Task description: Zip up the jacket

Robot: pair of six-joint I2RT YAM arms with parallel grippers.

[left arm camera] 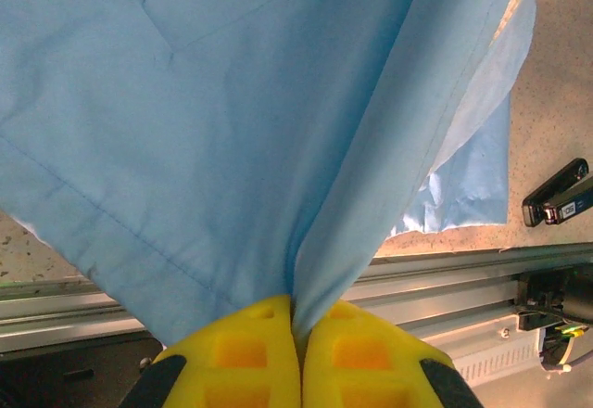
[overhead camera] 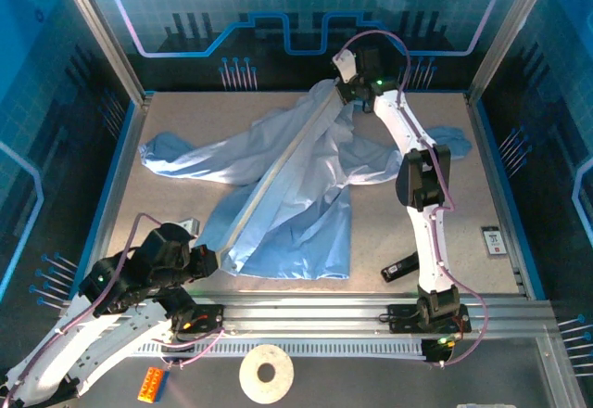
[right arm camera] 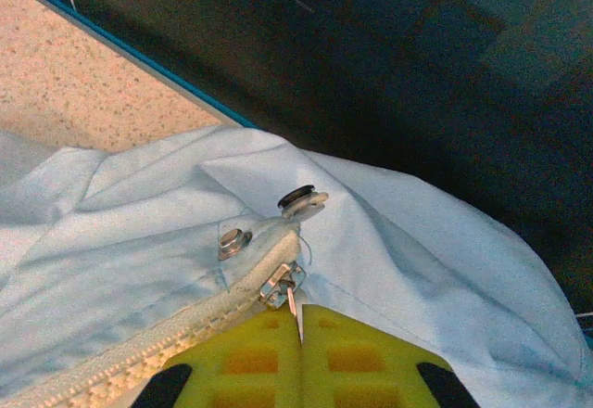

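My right gripper eases slightly outward toward the back wall next, then opens to free the metal zipper pull [right arm camera: 281, 286], since its slider already sits beside the jacket's snaps.
The light blue jacket [overhead camera: 287, 185] lies spread over the table, its pale zipper strip [overhead camera: 278, 172] running in a taut diagonal from near left to far right. My left gripper [overhead camera: 206, 258] is shut on the jacket's bottom hem at the near end; the fabric [left arm camera: 232, 130] fans out from between the yellow fingers of my left gripper [left arm camera: 298, 320]. My right gripper [overhead camera: 341, 88] is at the far top end, shut on the metal zipper pull [right arm camera: 281, 286] right at the tips of my right gripper [right arm camera: 301, 313]. The closed zipper teeth [right arm camera: 139, 348] end beside two snaps [right arm camera: 233, 239].
A black device [overhead camera: 400, 267] lies near the right arm's base, also in the left wrist view [left arm camera: 556, 195]. A white card [overhead camera: 494, 241] sits at the right edge. Aluminium rails [overhead camera: 371, 311] run along the front, with a white tape roll [overhead camera: 266, 373] and an orange brick [overhead camera: 151, 383] below them.
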